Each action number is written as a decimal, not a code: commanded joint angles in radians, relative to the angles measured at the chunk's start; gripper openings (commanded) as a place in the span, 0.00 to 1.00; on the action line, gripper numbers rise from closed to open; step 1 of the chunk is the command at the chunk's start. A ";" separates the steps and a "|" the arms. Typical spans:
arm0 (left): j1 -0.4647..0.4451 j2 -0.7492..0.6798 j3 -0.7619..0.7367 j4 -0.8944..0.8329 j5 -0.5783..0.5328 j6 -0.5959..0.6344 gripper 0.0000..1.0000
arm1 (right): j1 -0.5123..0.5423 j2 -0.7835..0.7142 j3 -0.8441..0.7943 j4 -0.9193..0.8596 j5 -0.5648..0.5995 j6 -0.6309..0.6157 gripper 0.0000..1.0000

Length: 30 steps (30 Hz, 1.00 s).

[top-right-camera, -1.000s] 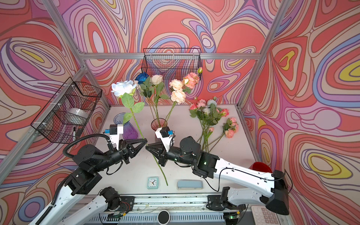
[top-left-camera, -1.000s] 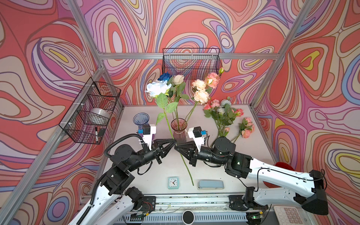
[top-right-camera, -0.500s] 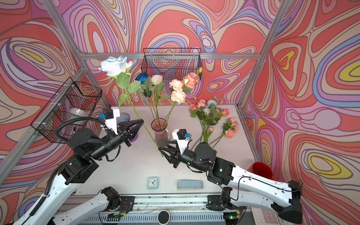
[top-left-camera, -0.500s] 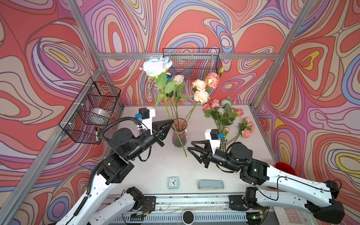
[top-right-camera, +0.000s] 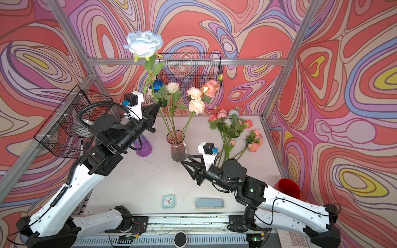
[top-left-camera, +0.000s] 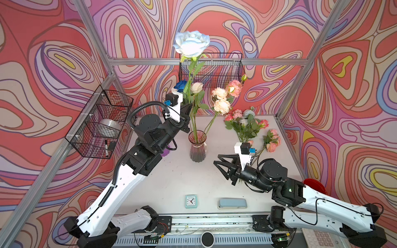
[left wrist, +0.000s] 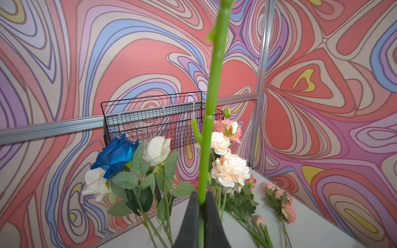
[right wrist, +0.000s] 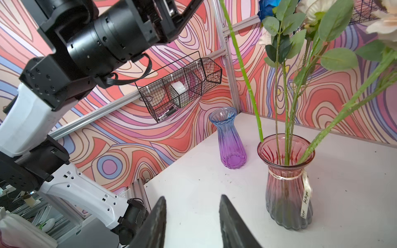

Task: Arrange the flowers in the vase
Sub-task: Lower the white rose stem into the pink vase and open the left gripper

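Observation:
The green stem's lower end still hangs only at the rim of the pink vase, so the robot's left gripper needs to lower toward the pink vase's opening (top-left-camera: 198, 136) next and release the stem there.
My left gripper (top-left-camera: 189, 106) (top-right-camera: 158, 106) (left wrist: 202, 201) is shut on the green stem (left wrist: 211, 96) of a pale blue rose (top-left-camera: 191, 44) (top-right-camera: 144, 43), held nearly upright high above the table. The stem's lower tip hangs at the rim of the pink vase (top-left-camera: 197, 148) (right wrist: 285, 182), which holds several flowers, among them a dark blue one (top-left-camera: 180, 85) and a peach one (top-left-camera: 221, 106). More flowers (top-left-camera: 245, 124) lie on the table at the back right. My right gripper (top-left-camera: 217, 160) (right wrist: 192, 206) stands open and empty, low over the table to the right of the pink vase.
An empty purple vase (top-right-camera: 144, 148) (right wrist: 231, 148) stands left of the pink one, under my left arm. A small clock (top-left-camera: 191, 201) and a blue-grey case (top-left-camera: 232, 203) lie near the front edge. Wire baskets (top-left-camera: 101, 124) (top-left-camera: 211, 70) hang on the walls. A red cup (top-right-camera: 289, 189) sits at the right.
The left gripper has raised the pale blue rose and swung its stem upright over the pink vase. The right gripper has opened, left the stem and drawn back to the right.

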State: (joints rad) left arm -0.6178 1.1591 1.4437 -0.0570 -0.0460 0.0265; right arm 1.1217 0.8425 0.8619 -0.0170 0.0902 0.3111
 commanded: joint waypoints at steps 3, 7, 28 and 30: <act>0.046 0.086 0.022 0.056 -0.028 0.058 0.00 | 0.006 0.000 0.000 -0.019 0.008 -0.009 0.41; 0.103 0.113 -0.031 0.101 0.009 -0.030 0.00 | 0.005 -0.007 0.002 -0.029 0.009 -0.010 0.41; 0.116 0.056 -0.272 0.082 -0.026 -0.282 0.63 | 0.006 -0.020 -0.011 -0.049 0.034 -0.001 0.45; 0.116 0.033 -0.264 0.058 -0.023 -0.289 0.70 | 0.004 -0.019 -0.010 -0.051 0.041 0.003 0.46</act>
State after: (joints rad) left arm -0.5041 1.2373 1.1656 0.0402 -0.0612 -0.2295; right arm 1.1217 0.8272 0.8619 -0.0608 0.1150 0.3080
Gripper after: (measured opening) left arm 0.654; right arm 0.458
